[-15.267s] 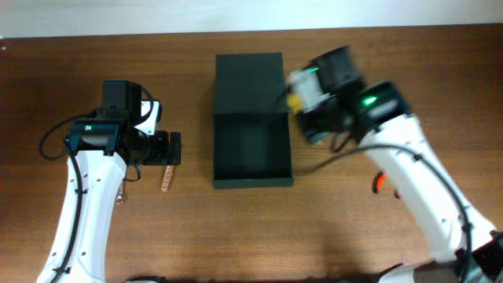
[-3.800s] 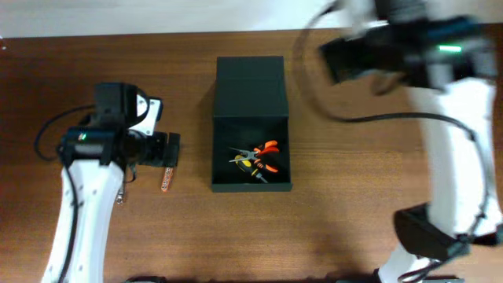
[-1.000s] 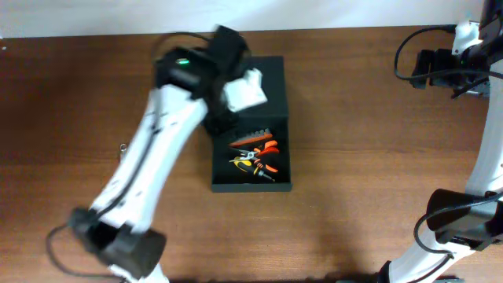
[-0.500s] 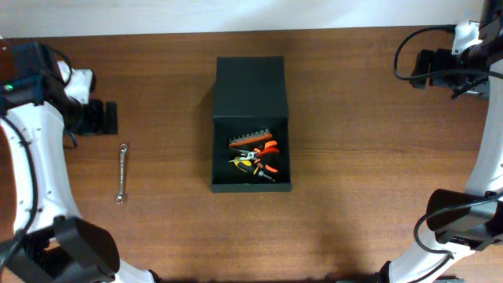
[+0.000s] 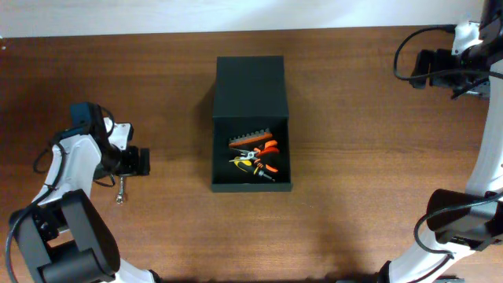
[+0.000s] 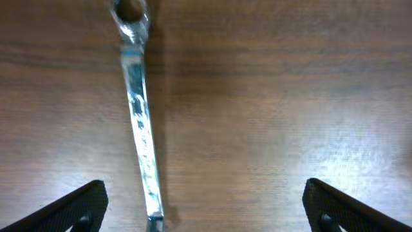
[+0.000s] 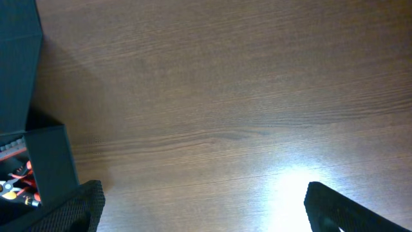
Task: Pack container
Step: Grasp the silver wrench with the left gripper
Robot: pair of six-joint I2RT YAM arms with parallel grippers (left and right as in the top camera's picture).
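Note:
The wrench is already below my left gripper, between the open fingers. My left gripper will move down toward the tabletop next and close on the middle of the wrench's shank [image 6: 143, 138].
The container [image 5: 250, 185] is a dark matte box at the table's middle, its flap lid [image 5: 249, 82] folded back to the far side. Inside lie orange-handled pliers [image 5: 266, 149], a strip of bits [image 5: 249, 139] and a small yellow-black tool [image 5: 250, 164]. A silver wrench [image 6: 140, 125] lies flat on the wood at the left. My left gripper [image 5: 135, 162] hovers over it, open; in the left wrist view the wrench runs between my fingers [image 6: 78, 206], nearer the left one, touching neither. My right gripper [image 5: 425, 68] stands open at the far right, holding nothing.
In the right wrist view the container's corner [image 7: 48, 161] and lid [image 7: 19, 58] show at the left, with bare wood under the open gripper [image 7: 206, 209]. The wrench's lower end [image 5: 119, 192] sticks out below the left arm. The table's far edge runs along the top.
My left arm swung from over the container out to the left and then came down over the wrench. A bit strip now lies in the container. The right arm has moved off to the right.

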